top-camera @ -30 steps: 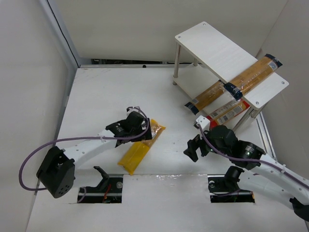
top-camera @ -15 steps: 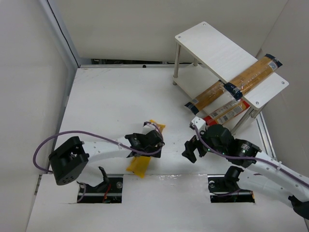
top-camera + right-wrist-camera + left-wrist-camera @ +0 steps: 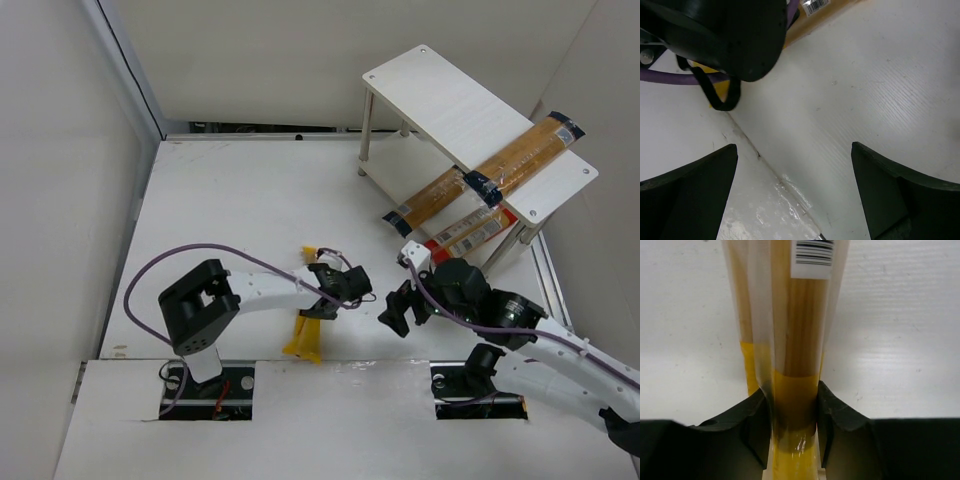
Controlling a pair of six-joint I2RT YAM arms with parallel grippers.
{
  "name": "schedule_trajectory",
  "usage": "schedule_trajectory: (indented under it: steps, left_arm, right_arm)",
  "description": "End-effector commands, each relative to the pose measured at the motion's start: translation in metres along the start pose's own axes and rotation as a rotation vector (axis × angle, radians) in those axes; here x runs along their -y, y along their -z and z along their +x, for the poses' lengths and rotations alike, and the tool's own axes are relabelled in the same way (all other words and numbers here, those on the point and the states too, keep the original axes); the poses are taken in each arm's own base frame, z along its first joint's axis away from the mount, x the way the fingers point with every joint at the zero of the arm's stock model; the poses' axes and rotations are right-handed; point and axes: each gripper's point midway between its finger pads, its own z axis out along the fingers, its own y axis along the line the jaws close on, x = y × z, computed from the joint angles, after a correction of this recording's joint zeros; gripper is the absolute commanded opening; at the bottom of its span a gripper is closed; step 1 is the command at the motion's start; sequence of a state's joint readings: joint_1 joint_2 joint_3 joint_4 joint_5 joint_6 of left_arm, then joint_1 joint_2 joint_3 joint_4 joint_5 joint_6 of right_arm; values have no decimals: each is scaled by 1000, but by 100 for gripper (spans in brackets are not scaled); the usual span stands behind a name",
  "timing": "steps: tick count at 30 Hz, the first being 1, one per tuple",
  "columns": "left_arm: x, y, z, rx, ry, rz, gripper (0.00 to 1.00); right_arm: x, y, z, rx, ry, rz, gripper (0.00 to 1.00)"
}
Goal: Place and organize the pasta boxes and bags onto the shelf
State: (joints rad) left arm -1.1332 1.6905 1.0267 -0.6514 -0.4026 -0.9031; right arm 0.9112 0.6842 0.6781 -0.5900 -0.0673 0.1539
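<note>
My left gripper needs to go up and outward toward the shelf next to release the bag [image 3: 305, 337] beside the shelf's upper pack, because the bare board [image 3: 478, 124] is above and outward.
The bright yellow spaghetti bag [image 3: 305, 337] lies on the table near the front edge, its near end showing below my left gripper [image 3: 327, 303]. In the left wrist view both fingers press on the yellow bag [image 3: 796, 330] at its yellow band, so that gripper [image 3: 793, 415] is shut on it. My right gripper [image 3: 393, 311] hangs open just to the right, nothing between its fingers [image 3: 690, 175]. On the shelf [image 3: 440, 95] lies one orange-brown pack [image 3: 525, 150]. Another orange-brown pack [image 3: 432, 200] and a red-and-white one [image 3: 472, 232] lie below.
White walls close in the table at the left and back. The shelf's thin metal legs [image 3: 365, 135] stand at the back right. The left arm's purple cable [image 3: 180, 262] loops over the table. A seam [image 3: 760, 160] runs across the table under the right gripper.
The left arm swung right along the yellow bag and its jaws shut on it; the bag turned more upright in the top view. The right gripper barely moved.
</note>
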Motion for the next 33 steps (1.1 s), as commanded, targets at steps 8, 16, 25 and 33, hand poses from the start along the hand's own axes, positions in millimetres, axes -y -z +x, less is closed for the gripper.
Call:
schedule_trajectory:
  steps: [8,16,25,33]
  left_arm:
    - [-35,131,-188,670,332,-83,0]
    - [-31,278,-292,1102,246,221,0]
    - [36,375,-384,1383,53,389,0]
    - [95,436,-414,1604,-21,596,0]
  right_arm:
    - [-14,12,-24,149,19,-75,98]
    - [-13,14,-29,172,11,-68,95]
    - [-9,12,-26,167,8,-45,95]
    - [-7,16,-29,188,8,-30,95]
